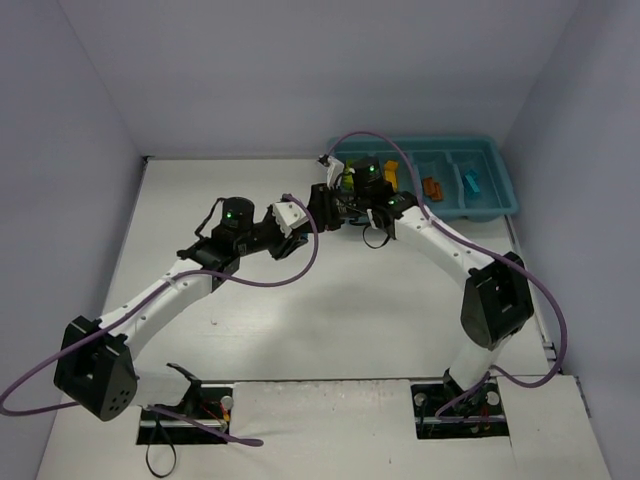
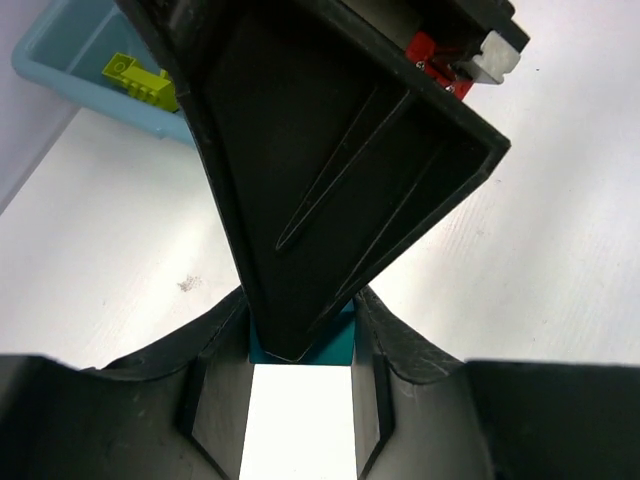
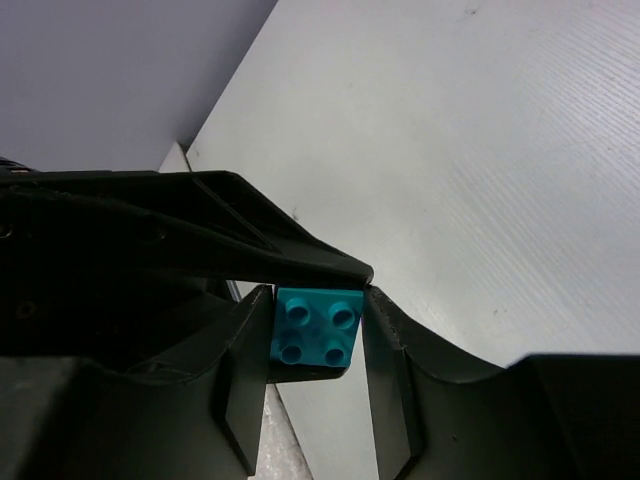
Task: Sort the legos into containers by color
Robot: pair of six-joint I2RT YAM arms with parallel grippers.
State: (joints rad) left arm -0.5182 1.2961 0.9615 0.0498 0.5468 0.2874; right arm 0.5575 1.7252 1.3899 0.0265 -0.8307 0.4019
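The cyan lego's compartment of the tray lies to the right in the top view, past the orange lego, so my right gripper should move over it and release.
A cyan-blue lego is held between both grippers above the table, just left of the teal tray. My right gripper is shut on its sides. My left gripper is shut on the same lego from the other direction. In the top view the two grippers meet, the left gripper beside the right gripper. The tray holds a green-yellow lego, a yellow-orange one, an orange one and a cyan one in separate compartments.
The tray's left end with the green-yellow lego shows in the left wrist view. Purple cables loop over both arms. Grey walls enclose the table on three sides.
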